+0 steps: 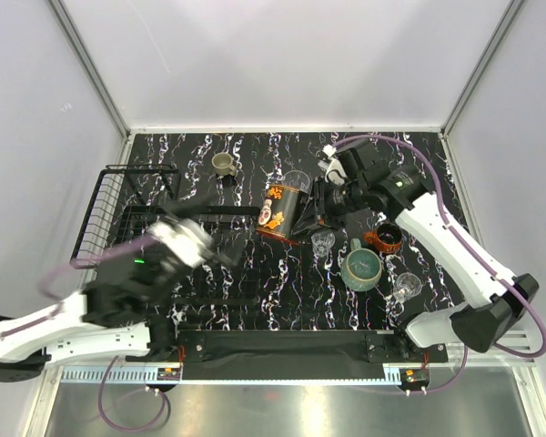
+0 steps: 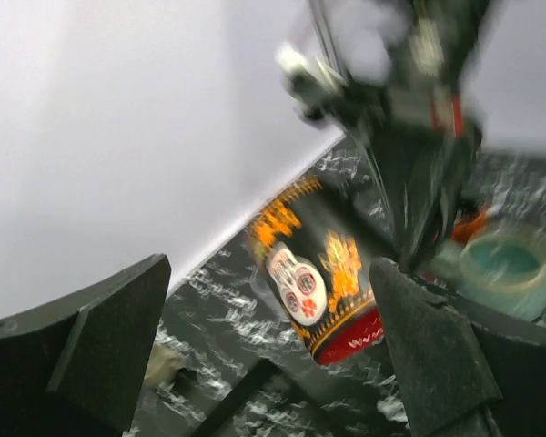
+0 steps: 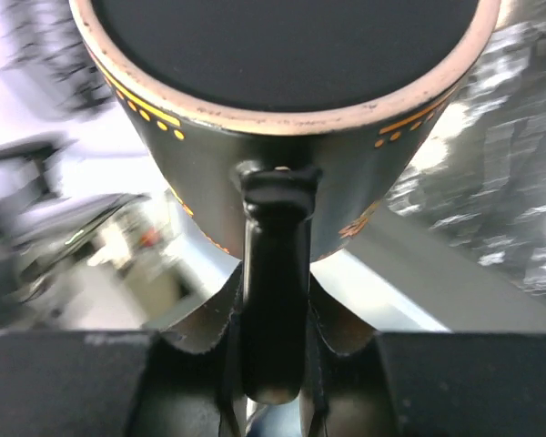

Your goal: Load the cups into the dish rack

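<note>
Next, my right gripper swings down and leftward in the top view to the dish rack's far bar (image 1: 213, 210), straightens the tilted mug and releases it.
My right gripper (image 1: 317, 204) is shut on the handle (image 3: 275, 300) of the dark copper-rimmed mug (image 1: 280, 211) with orange patterns and holds it tilted above the table's middle; the mug fills the right wrist view (image 3: 291, 118). My left gripper (image 1: 211, 248) is open and empty, blurred, over the right part of the black wire dish rack (image 1: 118, 205). In the left wrist view the held mug (image 2: 314, 273) shows ahead between my open fingers (image 2: 105, 350). A teal mug (image 1: 361, 269), a red cup (image 1: 384, 239), an olive mug (image 1: 223, 164) and clear glasses (image 1: 323, 241) stand on the table.
Another clear glass (image 1: 406, 287) stands near the right arm's base, one more (image 1: 297, 180) behind the held mug. The teal mug also shows in the left wrist view (image 2: 500, 264). White walls enclose the black marble table (image 1: 255, 291).
</note>
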`<state>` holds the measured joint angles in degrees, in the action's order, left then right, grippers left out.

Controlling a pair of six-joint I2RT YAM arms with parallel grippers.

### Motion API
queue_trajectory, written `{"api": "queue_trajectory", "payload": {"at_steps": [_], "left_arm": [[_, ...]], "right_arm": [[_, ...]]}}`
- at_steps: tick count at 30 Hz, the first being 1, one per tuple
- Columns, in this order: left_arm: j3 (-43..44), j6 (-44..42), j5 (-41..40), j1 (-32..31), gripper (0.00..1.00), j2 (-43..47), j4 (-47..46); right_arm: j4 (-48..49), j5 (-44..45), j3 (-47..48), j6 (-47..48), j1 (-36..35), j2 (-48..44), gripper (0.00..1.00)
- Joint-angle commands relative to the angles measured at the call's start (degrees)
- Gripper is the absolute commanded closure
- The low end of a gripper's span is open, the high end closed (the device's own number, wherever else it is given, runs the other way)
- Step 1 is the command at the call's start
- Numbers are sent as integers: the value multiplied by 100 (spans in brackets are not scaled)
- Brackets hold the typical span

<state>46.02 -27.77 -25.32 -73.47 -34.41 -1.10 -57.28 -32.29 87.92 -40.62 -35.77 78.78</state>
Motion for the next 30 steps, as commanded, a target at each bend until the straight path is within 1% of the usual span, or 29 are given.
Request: {"api": "queue_trajectory", "payload": {"at_steps": [1,2,3,4,5,6,7,8,9,10,12,13,15,16,19,20,22,23,25,27,30], "left_arm": [[1337,2342,-1148,-18,1,330,937],[1574,3147,-1333,-9,1,304,1380],[2055,3477,-1483,-9,1,251,1820],[2286,3741,-1667,-18,1,86,2625],[2506,4153,-1800,-9,1,-29,3024],[2987,4331,-1905,-9,1,-152,3429],[3227,4576,-2072,-18,1,-414,4137],[3429,4666,-2108,-9,1,-513,4423],[3710,4745,-2152,-18,1,-575,4652],[3808,4937,-2196,-18,1,-610,4959],[3775,5079,-2031,-9,1,-514,5032],[3687,5097,-1916,-18,1,-444,4893],[3407,5176,-1732,-18,1,-216,4725],[3327,5255,-1713,-18,1,-154,4620],[3176,5369,-1704,-9,1,-92,4654],[3159,5387,-1722,-9,1,-101,4698],[3168,5335,-1836,-18,1,-136,4803],[3150,5274,-1906,-18,1,-153,4812],[3062,5098,-2362,-9,1,-197,4830],[3027,5036,-2844,-18,1,-223,4883],[2931,4799,-3136,-18,1,-224,4778]], "right_arm": [[621,1345,14,748,-245,128,100],[673,1601,119,957,-386,216,100],[717,1856,164,1064,-526,269,100],[761,2406,216,1161,-676,321,100],[875,2682,304,1353,-1016,444,100],[989,2911,313,1416,-1150,488,100],[1121,3357,296,1469,-1308,524,100],[1401,3526,279,1495,-1536,620,100],[1543,3641,261,1522,-1660,690,100],[1692,3903,252,1574,-1748,752,100],[2166,4142,226,1645,-2011,972,100],[2342,4309,208,1732,-2083,1051,100],[3000,4477,59,1864,-2249,1227,100],[3499,4625,-98,2013,-2294,1262,100],[4283,4715,-380,2224,-2338,1429,100],[4852,4715,-598,2312,-2364,1490,100],[5470,4784,-915,2706,-2530,1552,100],[5977,4802,-960,2839,-2575,1683,100],[6341,4794,-1022,3190,-2654,1842,100],[6903,4776,-1163,3358,-2698,2044,100],[7624,4986,-1347,3727,-2926,2229,100]]}}
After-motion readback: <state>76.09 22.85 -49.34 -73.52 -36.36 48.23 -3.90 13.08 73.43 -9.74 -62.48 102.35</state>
